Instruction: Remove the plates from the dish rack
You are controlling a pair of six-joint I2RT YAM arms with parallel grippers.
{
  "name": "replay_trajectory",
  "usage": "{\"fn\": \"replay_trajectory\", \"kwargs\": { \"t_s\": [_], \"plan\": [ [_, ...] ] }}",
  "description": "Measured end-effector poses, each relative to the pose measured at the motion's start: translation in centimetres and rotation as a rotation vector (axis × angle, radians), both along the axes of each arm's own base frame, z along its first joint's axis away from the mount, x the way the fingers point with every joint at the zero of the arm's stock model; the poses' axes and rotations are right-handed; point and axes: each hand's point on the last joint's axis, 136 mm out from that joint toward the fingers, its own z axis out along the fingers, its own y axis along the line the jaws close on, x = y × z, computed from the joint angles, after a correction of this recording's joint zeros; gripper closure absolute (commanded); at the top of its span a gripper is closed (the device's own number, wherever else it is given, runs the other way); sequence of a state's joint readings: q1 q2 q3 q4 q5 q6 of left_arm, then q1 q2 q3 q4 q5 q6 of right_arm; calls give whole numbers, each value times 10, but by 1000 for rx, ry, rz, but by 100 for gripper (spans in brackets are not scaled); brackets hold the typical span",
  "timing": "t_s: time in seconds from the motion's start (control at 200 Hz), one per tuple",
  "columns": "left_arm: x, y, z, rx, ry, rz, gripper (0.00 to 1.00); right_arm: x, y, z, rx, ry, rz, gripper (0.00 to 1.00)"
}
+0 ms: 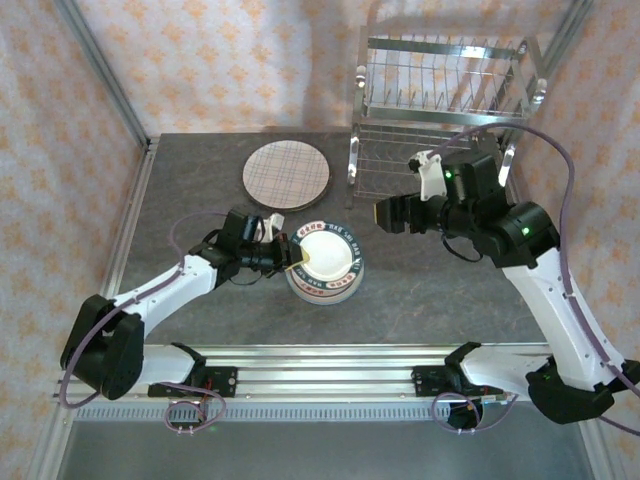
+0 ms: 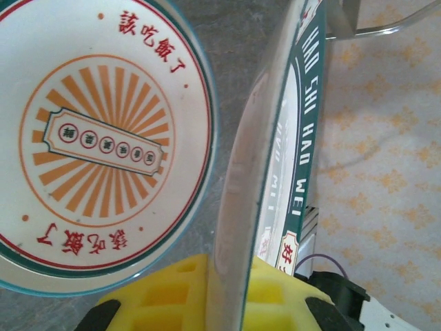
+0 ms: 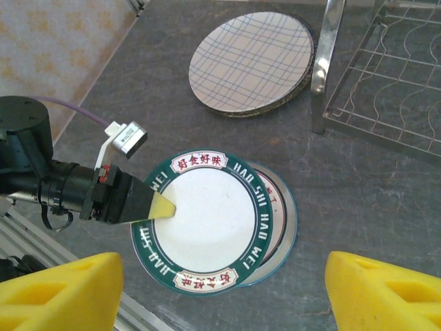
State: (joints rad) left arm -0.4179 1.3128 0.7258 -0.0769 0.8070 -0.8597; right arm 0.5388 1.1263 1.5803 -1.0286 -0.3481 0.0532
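Observation:
The green-rimmed plate still hangs clear of the table, so my left gripper will next lower it onto the red-rimmed sunburst plate and let go of its rim.
A green-rimmed plate hangs just above a red-rimmed sunburst plate that lies on the table. My left gripper is shut on the green-rimmed plate's left rim, which runs edge-on between the yellow pads; the same gripper shows in the right wrist view. A plaid-lined plate lies flat farther back. The chrome dish rack stands at the back right with no plate visible in its slots. My right gripper hovers open to the right of the plates, holding nothing.
The rack's tubular leg stands close to the plaid-lined plate. An aluminium rail runs along the table's near edge. Patterned cloth walls enclose the table.

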Motion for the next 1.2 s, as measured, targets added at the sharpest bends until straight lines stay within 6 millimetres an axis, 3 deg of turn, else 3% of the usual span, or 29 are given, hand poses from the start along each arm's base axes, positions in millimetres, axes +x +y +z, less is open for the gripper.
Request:
{"fn": "replay_trajectory", "kwargs": {
  "t_s": [0.265,1.201],
  "plan": [
    [-1,0,-35,22,43,-4,100,1,1,2,10,-23,3,23],
    [13,4,-69,66,62,20,100,1,4,3,20,-26,14,23]
  ]
}}
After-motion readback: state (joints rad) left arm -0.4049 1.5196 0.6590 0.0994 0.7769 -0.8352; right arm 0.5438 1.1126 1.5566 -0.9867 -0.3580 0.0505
